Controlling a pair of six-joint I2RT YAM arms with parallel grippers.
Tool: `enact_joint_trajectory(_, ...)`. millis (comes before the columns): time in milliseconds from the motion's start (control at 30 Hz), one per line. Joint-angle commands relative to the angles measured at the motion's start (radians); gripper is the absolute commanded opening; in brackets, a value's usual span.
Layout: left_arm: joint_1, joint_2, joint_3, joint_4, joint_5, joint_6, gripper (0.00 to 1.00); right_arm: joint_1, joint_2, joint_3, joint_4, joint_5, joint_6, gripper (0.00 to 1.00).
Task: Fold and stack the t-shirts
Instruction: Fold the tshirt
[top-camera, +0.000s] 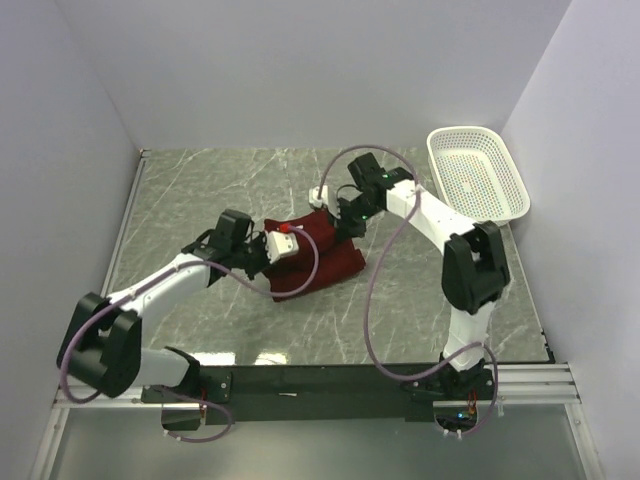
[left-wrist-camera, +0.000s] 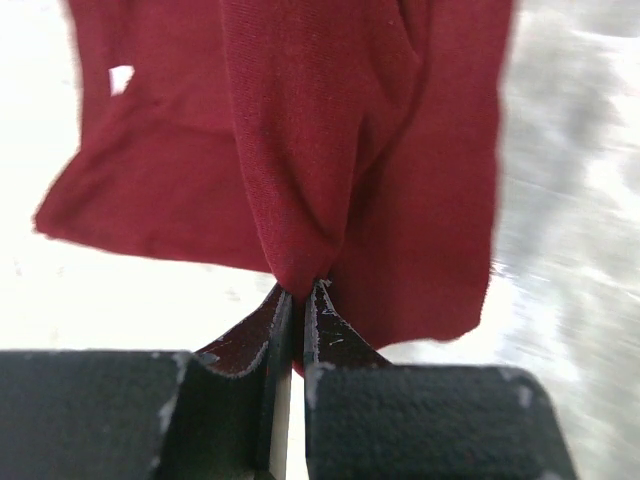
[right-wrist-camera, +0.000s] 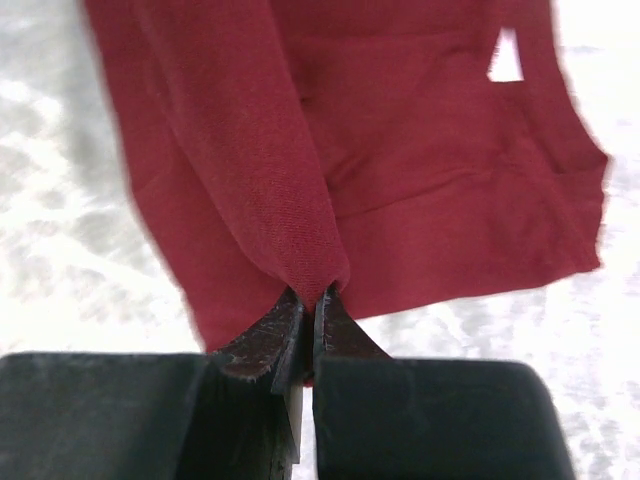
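My left gripper should next move outward and release the t-shirt's pinched fold on the bare marble table toward the back wall (top-camera: 297, 180), where clear space lets the t-shirt (top-camera: 320, 255) lie flat.
A dark red t-shirt (top-camera: 320, 255) hangs bunched between my two grippers over the middle of the marble table (top-camera: 200, 190). My left gripper (top-camera: 283, 243) is shut on a fold of the cloth at its left edge. In the left wrist view the t-shirt (left-wrist-camera: 330, 150) drapes away from the pinched fold at the left gripper (left-wrist-camera: 298, 292). My right gripper (top-camera: 338, 212) is shut on the shirt's far right edge. The right wrist view shows the t-shirt (right-wrist-camera: 400, 180) hanging from the right gripper (right-wrist-camera: 311, 296), with the pale table showing through a gap in the cloth.
A white perforated basket (top-camera: 477, 172) stands at the back right corner, by the right wall. Grey walls close in the table on the left, back and right. A black rail (top-camera: 320, 385) runs along the near edge with both arm bases.
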Motion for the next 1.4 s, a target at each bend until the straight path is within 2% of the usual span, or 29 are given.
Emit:
enact_joint_trajectory(0,0.048,0.06,0.069,0.141,0.02,0.037,0.0,-0.011,0.079,0.112,0.044,0.046,0.133,0.0)
enact_joint_trajectory(133,0.059,0.186,0.173,0.176,-0.02,0.054,0.0,-0.017,0.133,0.172,0.116,0.08,0.222,0.0)
enact_joint_trajectory(367,0.077,0.324,0.276,0.309,-0.144,0.052,0.0,-0.024,0.157,0.161,0.326,0.181,0.396,0.0)
enact_joint_trajectory(633,0.097,0.479,0.365,0.409,-0.243,0.06,0.0,-0.024,0.265,0.262,0.397,0.293,0.497,0.0)
enact_joint_trajectory(933,0.105,0.611,0.478,0.468,-0.253,0.054,0.01,-0.024,0.298,0.281,0.441,0.364,0.543,0.0)
enact_joint_trajectory(1367,0.104,0.659,0.515,0.592,-0.197,0.083,0.01,-0.032,0.237,0.195,0.495,0.447,0.588,0.0)
